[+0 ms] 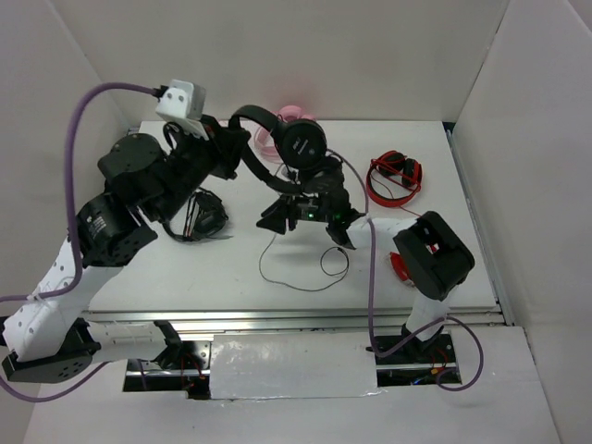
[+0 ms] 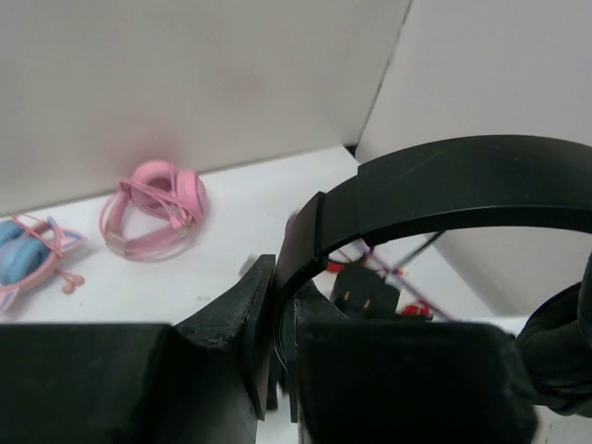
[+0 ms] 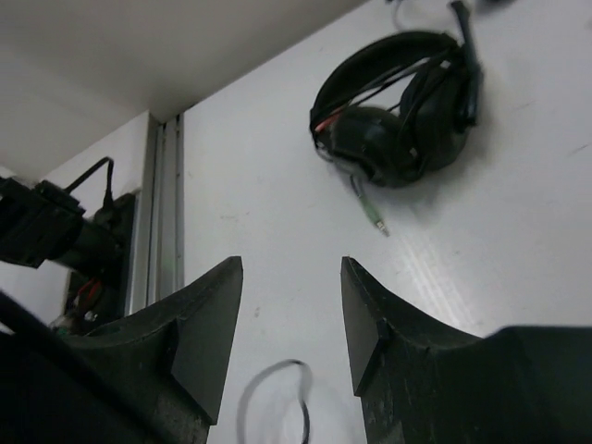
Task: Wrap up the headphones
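My right gripper eases back next and closes on the thin piece of cable (image 3: 271,372), which lies just back of the gripper's fingers, lined up between them as they stand open.
The slim black headphones (image 1: 303,141) are lifted above the table. My left gripper (image 1: 231,146) is shut on their thin headband (image 2: 444,190), which sits between its fingers in the left wrist view (image 2: 282,314). The long thin black cable (image 1: 277,277) hangs down and lies in loose loops on the table. My right gripper (image 1: 276,216) is open and empty just under the headphones. In the right wrist view (image 3: 291,296) a cable loop (image 3: 277,398) lies on the table below its spread jaws.
A bulky black headset with a microphone boom (image 1: 199,217) lies at the left, and shows at the upper right in the right wrist view (image 3: 398,102). Red headphones (image 1: 396,178) lie at the right. Pink headphones (image 2: 153,208) and a blue and pink pair (image 2: 23,259) lie at the back.
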### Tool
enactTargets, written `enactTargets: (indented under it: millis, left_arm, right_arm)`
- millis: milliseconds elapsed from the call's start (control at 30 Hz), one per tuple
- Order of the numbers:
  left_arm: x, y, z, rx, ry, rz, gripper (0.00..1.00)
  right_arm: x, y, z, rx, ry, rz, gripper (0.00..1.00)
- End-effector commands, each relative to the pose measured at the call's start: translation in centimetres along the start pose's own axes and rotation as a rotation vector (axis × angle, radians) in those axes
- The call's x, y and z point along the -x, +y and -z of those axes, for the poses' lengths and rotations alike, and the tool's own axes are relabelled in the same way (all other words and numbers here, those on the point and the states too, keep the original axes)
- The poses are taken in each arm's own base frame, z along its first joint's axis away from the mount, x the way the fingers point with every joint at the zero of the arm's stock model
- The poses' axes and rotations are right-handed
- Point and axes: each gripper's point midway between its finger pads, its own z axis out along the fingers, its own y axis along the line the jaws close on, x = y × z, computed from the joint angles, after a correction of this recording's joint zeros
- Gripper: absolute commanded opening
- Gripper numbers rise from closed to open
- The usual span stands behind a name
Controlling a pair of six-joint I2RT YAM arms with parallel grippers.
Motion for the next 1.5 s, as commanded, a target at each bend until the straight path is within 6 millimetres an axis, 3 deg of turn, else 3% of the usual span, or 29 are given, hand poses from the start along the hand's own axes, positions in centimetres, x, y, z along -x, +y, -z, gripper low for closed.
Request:
enactTargets:
  millis: [0, 133, 300, 400, 433, 467, 500, 600, 633, 700, 733, 800, 833, 933, 1000, 1033, 1067, 1167, 1267, 1367, 1433, 1467]
  left_arm:
    - [5.1, 1.0, 1.1, 0.066, -0.117, 0.024, 0.00]
    - [7.7, 2.1, 1.1, 0.144, -0.176, 0.015, 0.00]
    - [8.6, 3.3, 0.7, 0.222, -0.203, 0.005, 0.00]
    - [8.1, 5.0, -0.1, 0.281, -0.184, 0.001, 0.00]
    - [8.3, 6.7, -0.4, 0.333, -0.194, 0.019, 0.00]
    - [8.1, 7.3, -0.8, 0.326, -0.185, 0.031, 0.00]
    - [8.1, 10.1, -1.1, 0.390, -0.189, 0.038, 0.00]
    - [7.0, 13.6, -2.7, 0.445, -0.177, 0.101, 0.00]
    - [6.9, 16.1, -2.7, 0.512, -0.187, 0.130, 0.00]
    - [5.2, 18.6, -4.0, 0.558, -0.139, 0.139, 0.00]
    - [4.6, 20.4, -4.0, 0.605, -0.134, 0.151, 0.00]
    - [3.3, 22.6, -4.7, 0.672, -0.124, 0.159, 0.00]
    - [2.0, 24.5, -4.7, 0.751, -0.108, 0.157, 0.00]
    - [-1.2, 27.8, -5.2, 0.886, -0.040, 0.141, 0.00]
    - [-3.7, 29.1, -5.6, 0.938, 0.020, 0.127, 0.00]
    - [-4.6, 29.2, -5.7, 0.960, 0.035, 0.123, 0.00]
    - [-6.7, 29.6, -5.8, 0.979, 0.077, 0.112, 0.00]
    - [-9.3, 29.7, -6.1, 0.993, 0.108, 0.116, 0.00]
    - [-14.1, 28.7, -6.8, 0.936, 0.227, 0.094, 0.00]
    - [-17.3, 25.6, -7.9, 0.817, 0.336, 0.003, 0.00]
    - [-21.1, 23.0, -7.3, 0.742, 0.465, -0.099, 0.00]
    - [-21.4, 21.8, -7.6, 0.709, 0.477, -0.125, 0.00]
  right_arm:
    - [0.5, 2.8, -1.6, 0.091, -0.039, -0.002, 0.55]
    - [-1.7, 3.0, -1.8, 0.077, 0.004, -0.051, 0.49]
    - [-4.6, 5.5, -1.3, 0.162, 0.029, -0.069, 0.07]
    - [-6.1, 6.6, -0.1, 0.172, 0.046, -0.095, 0.00]
    - [-6.3, 6.8, 0.3, 0.166, 0.046, -0.116, 0.00]
    - [-6.8, 7.5, 1.3, 0.162, 0.046, -0.128, 0.00]
    - [-6.8, 7.7, 1.7, 0.147, 0.033, -0.133, 0.00]
    - [-7.3, 9.2, 3.7, 0.106, 0.027, -0.147, 0.00]
    - [-7.2, 8.5, 3.9, 0.033, 0.011, -0.147, 0.00]
    - [-7.9, 9.1, 5.0, -0.052, 0.051, -0.133, 0.00]
    - [-7.8, 7.7, 5.5, -0.169, 0.031, -0.124, 0.00]
    - [-7.1, 8.2, 6.7, -0.245, 0.026, -0.091, 0.00]
    - [-6.6, 8.1, 7.2, -0.282, 0.015, -0.084, 0.00]
    - [-4.4, 7.1, 9.4, -0.481, 0.001, -0.033, 0.00]
    - [-1.4, 5.9, 11.5, -0.656, -0.063, 0.041, 0.00]
    - [0.4, 6.7, 12.0, -0.683, -0.100, 0.068, 0.00]
    - [0.9, 5.7, 13.4, -0.788, -0.108, 0.100, 0.00]
    - [4.2, 6.4, 14.6, -0.860, -0.133, 0.226, 0.00]
    - [7.5, 6.9, 14.7, -0.883, -0.124, 0.374, 0.00]
    - [10.0, 7.0, 14.1, -0.887, -0.127, 0.559, 0.00]
    - [11.8, 6.3, 14.2, -0.925, -0.111, 0.689, 0.00]
    - [12.1, 6.4, 13.9, -0.914, -0.093, 0.730, 0.00]
